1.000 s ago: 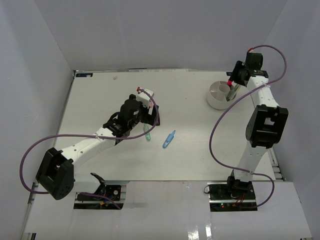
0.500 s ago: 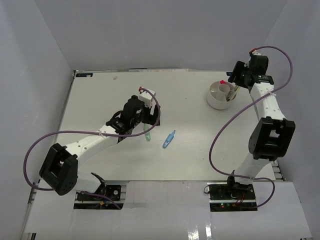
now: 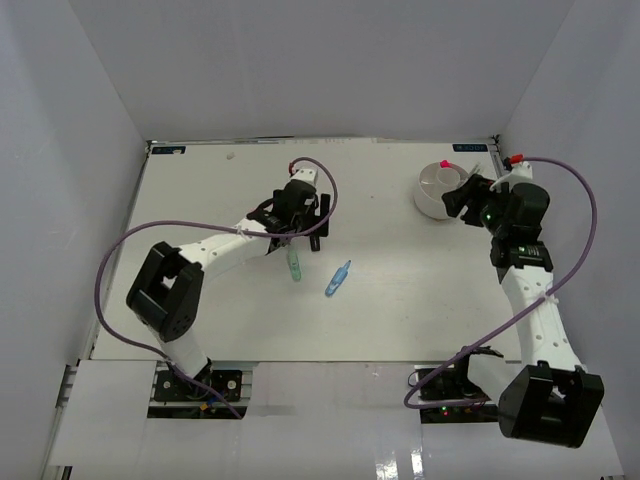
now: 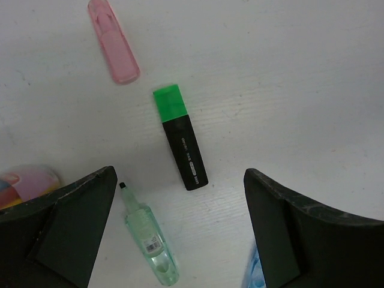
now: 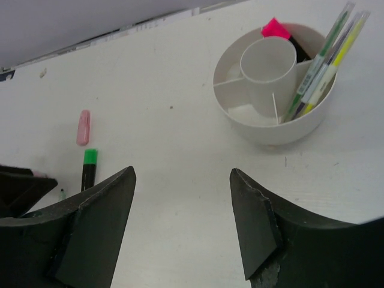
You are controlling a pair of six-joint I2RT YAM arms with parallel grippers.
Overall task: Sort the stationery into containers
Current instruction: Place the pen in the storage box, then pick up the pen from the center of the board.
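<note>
My left gripper's open fingers come down next, turning slightly to straddle the black body near its cap [image 3: 315,242] [image 4: 182,143], as the black highlighter lies slanted below them.
The white tub [image 3: 432,190] stands at the far right; in the right wrist view [image 5: 270,135] it holds a pink-capped item [image 5: 276,27] and green and yellow pens [image 5: 321,66]. My right gripper [image 5: 181,172] is open and empty, just near of the tub [image 3: 457,196]. My left gripper [image 4: 180,174] is open and empty above the table middle [image 3: 297,238]. Below it lie a black highlighter with a green cap [image 4: 180,138], a clear green pen [image 4: 150,243] and a clear pink pen [image 4: 114,41]. A blue pen [image 3: 338,278] lies to the right of the green pen [image 3: 295,266].
A pink and yellow item [image 4: 27,183] shows partly behind my left finger. The pink pen [image 5: 83,127] and highlighter [image 5: 89,168] also show in the right wrist view. Grey walls close in the table on three sides.
My right gripper let go of a pink-capped item into the tub and drew back toward the near right. My left gripper moved farther and right, over the highlighter.
</note>
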